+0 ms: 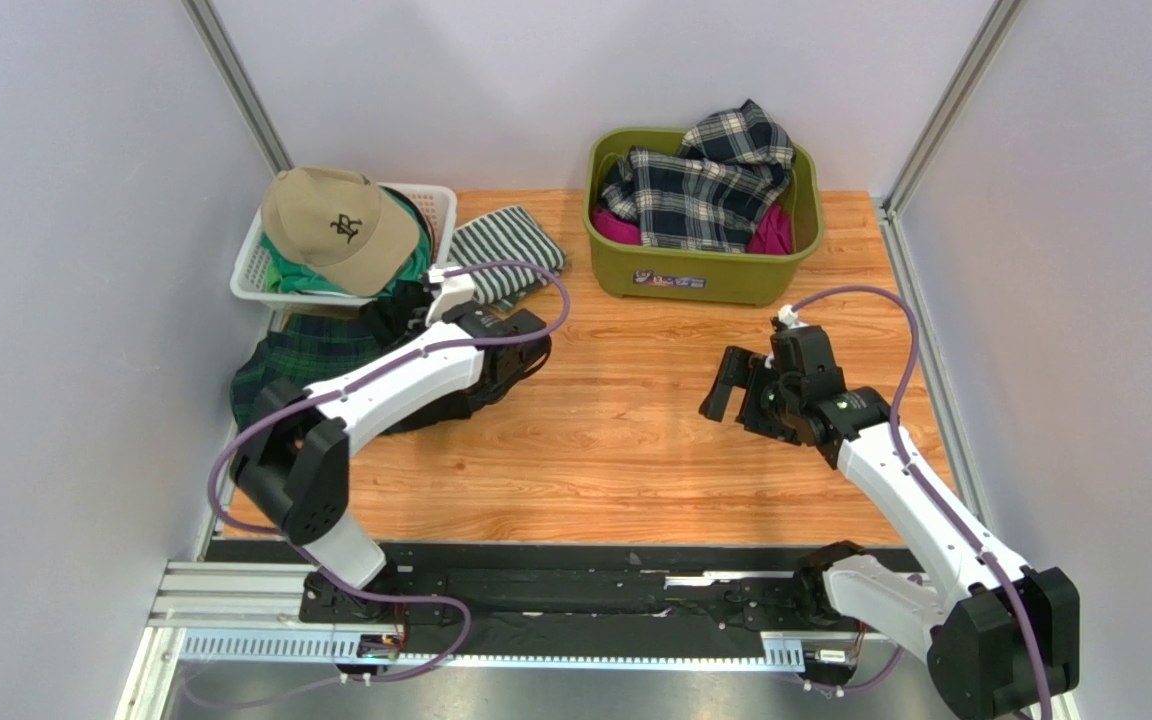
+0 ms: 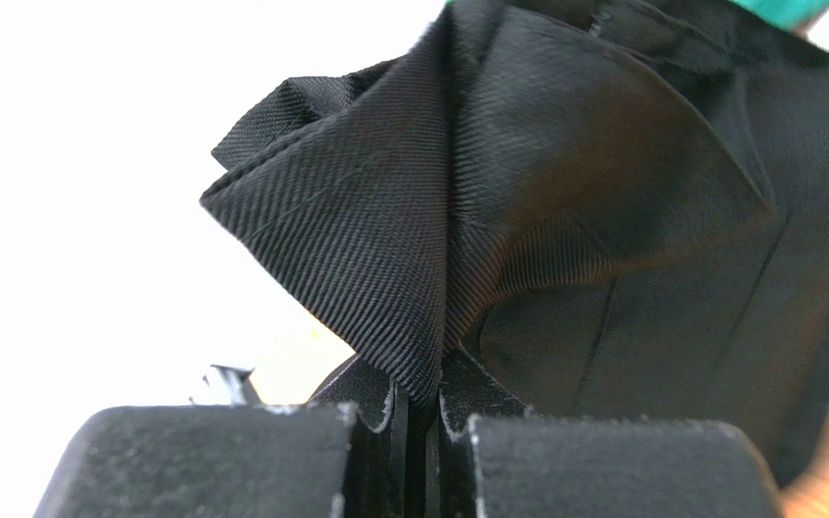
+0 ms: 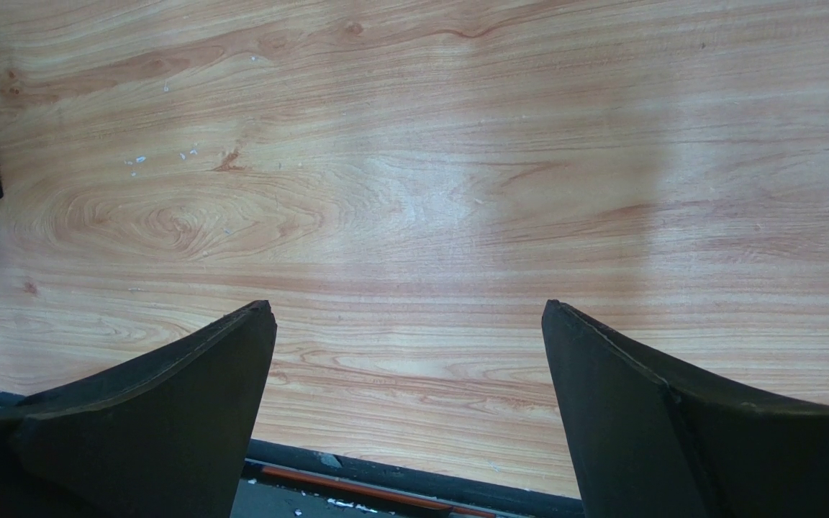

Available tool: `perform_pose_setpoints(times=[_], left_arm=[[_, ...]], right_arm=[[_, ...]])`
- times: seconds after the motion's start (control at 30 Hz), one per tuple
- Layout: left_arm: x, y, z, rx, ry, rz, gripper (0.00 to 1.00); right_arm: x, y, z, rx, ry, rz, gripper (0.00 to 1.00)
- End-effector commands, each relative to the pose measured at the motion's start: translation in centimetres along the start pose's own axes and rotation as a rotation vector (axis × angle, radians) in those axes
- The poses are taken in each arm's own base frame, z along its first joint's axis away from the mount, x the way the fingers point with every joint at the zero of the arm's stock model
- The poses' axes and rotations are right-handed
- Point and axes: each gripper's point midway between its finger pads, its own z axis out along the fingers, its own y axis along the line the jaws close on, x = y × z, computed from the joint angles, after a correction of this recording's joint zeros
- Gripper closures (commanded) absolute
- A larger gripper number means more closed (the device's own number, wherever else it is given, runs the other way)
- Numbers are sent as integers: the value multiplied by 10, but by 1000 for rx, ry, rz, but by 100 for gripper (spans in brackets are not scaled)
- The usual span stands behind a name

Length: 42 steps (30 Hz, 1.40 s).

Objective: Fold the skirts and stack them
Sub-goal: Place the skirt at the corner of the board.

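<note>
My left gripper should next take the fold of the black skirt to the left in the top view and let it go over the green-navy tartan skirt (image 1: 297, 353), which is still uncovered there.
The plain black skirt (image 1: 495, 371) lies at the left of the table, partly under my left arm. My left gripper (image 1: 414, 305) is shut on a fold of it, and the left wrist view shows the black twill (image 2: 386, 248) pinched between the jaws (image 2: 426, 416). The dark green-navy tartan skirt (image 1: 297, 353) lies under and left of the black one. The navy-white-grey plaid skirt (image 1: 702, 177) is heaped in the green bin (image 1: 695, 267). My right gripper (image 1: 737, 393) is open and empty above bare wood (image 3: 408, 313).
A white basket (image 1: 255, 270) at the back left holds a tan cap (image 1: 330, 222) on teal cloth. A green-and-white striped folded cloth (image 1: 504, 245) lies beside it. Pink cloth (image 1: 772, 233) shows in the bin. Grey walls close in both sides.
</note>
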Motion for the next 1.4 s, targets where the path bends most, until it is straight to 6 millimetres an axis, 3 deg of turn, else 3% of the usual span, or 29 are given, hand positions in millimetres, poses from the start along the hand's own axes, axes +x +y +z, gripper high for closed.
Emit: perform_pose_setpoints(times=[0.0, 0.03, 0.1, 0.13, 0.17, 0.2, 0.23, 0.3, 0.33, 0.5, 0.67, 0.83, 0.9, 0.97, 1.13, 1.27, 1.37], left_arm=[[-11, 71, -5, -63, -49, 169, 100], [-14, 66, -6, -31, -48, 180, 100], [0, 51, -6, 58, 6, 221, 100], [-13, 38, -8, 162, -18, 189, 100], [-4, 16, -14, 323, 26, 167, 100], [9, 7, -14, 403, 34, 163, 100], [-8, 14, -15, 474, -4, 36, 100], [-6, 16, -19, 556, -14, -23, 100], [-15, 29, -21, 560, -49, -74, 100], [-24, 41, -18, 534, -95, -77, 100], [-23, 38, -1, 492, -68, -8, 100], [-31, 53, 31, 445, -17, -56, 100], [-40, 51, 34, 508, -19, -76, 100], [-38, 50, 41, 563, -4, -34, 100], [5, 80, 65, 501, 119, 162, 100], [-1, 80, 68, 528, 41, 85, 100], [2, 89, 82, 458, 53, 98, 100]], right_arm=[[-4, -2, 3, -3, -16, -3, 1], [-4, -1, 3, -4, -17, -1, 1], [-3, -4, 3, 4, -13, 0, 1], [-4, -3, 2, 3, -14, 0, 2], [-3, -4, 1, 8, -14, 0, 2], [-4, -6, 1, 15, -20, -1, 2], [-5, -7, 0, 20, -23, 0, 1], [-6, -8, -2, 19, -33, 1, 1], [-7, -8, -3, 18, -38, 3, 2], [-8, -10, -3, 24, -38, 5, 1], [-5, -10, 2, 27, -14, 8, 1], [-1, -12, 7, 29, 17, 14, 1], [0, -14, 10, 35, 27, 21, 2], [-1, -15, 11, 38, 39, 26, 2], [12, -11, 23, 7, 109, 37, 2], [16, -13, 27, 10, 135, 40, 2], [14, -14, 27, 12, 123, 39, 3]])
